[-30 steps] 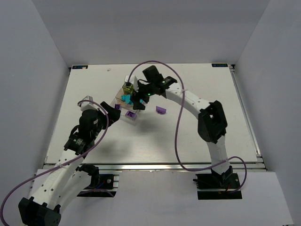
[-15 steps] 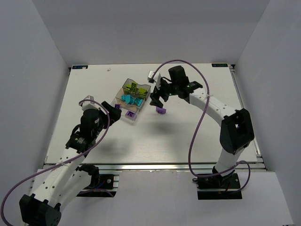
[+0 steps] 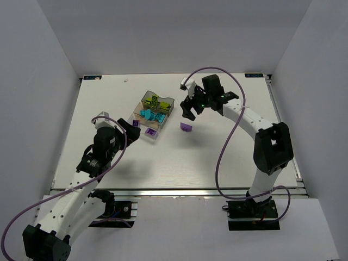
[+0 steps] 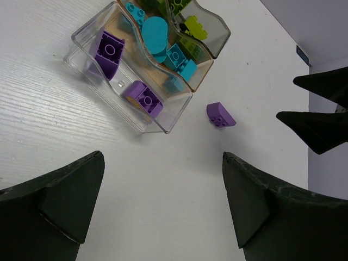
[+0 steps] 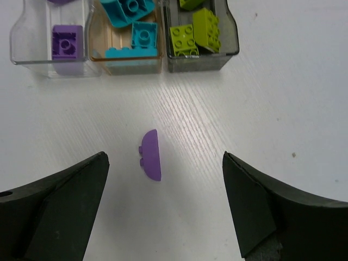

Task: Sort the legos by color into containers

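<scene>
The flat and studded sides of the purple half-round brick [image 5: 151,156] below already face my right gripper's open fingers, so I will lower them next on either side of the brick's middle.
Three adjoining trays sit left of centre: a smoky grey tray [image 3: 168,101] with lime green bricks [image 5: 196,30], an orange-tinted tray [image 3: 143,109] with cyan bricks [image 5: 133,32], and a clear tray [image 3: 156,136] with purple bricks [image 4: 109,51]. One loose purple half-round brick [image 3: 186,127] lies on the table right of the trays, and below them in the right wrist view [image 4: 221,115] [image 5: 150,155]. My right gripper [image 3: 188,111] is open and empty, above this brick [image 5: 165,160]. My left gripper [image 3: 132,129] is open and empty, near the clear tray [image 4: 163,157].
The white table [image 3: 179,163] has raised rails at its edges. Grey walls enclose it on three sides. A purple cable loops from each arm. The right gripper's fingers [image 4: 318,122] show at the right edge of the left wrist view.
My right gripper has moved right, from over the trays to above the loose purple brick. The left arm has barely moved.
</scene>
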Robot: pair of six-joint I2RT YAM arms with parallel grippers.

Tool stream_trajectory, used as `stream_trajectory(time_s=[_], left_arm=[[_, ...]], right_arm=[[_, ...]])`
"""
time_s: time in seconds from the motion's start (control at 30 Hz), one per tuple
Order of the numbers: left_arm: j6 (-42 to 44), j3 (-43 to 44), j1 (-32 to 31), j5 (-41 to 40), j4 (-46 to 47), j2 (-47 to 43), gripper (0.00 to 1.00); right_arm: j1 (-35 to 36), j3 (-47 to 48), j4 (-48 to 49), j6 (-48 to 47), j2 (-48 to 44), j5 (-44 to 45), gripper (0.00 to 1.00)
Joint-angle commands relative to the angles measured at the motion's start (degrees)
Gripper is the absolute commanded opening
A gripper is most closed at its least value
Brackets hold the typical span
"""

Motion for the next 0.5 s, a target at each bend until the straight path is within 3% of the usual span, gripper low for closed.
stream_trajectory(time_s=[0.0,0.37,0.47], left_arm=[[0.0,-0.2,0.2,-0.1,0.9,-0.8,0.98],[-0.4,-1.3,0.2,-0.5,0.2,-2.4,0.98],[-0.4,-1.2,0.2,-0.5,0.2,-2.0,0.98]], right_arm=[[-0.1,2.3,-3.2,1.9,2.2,5.0,0.89],[-0.3,2.0,-6.6,1.6,4.2,8.1,0.89],[-0.3,2.9,-9.6,0.6,5.6,5.2,0.89]])
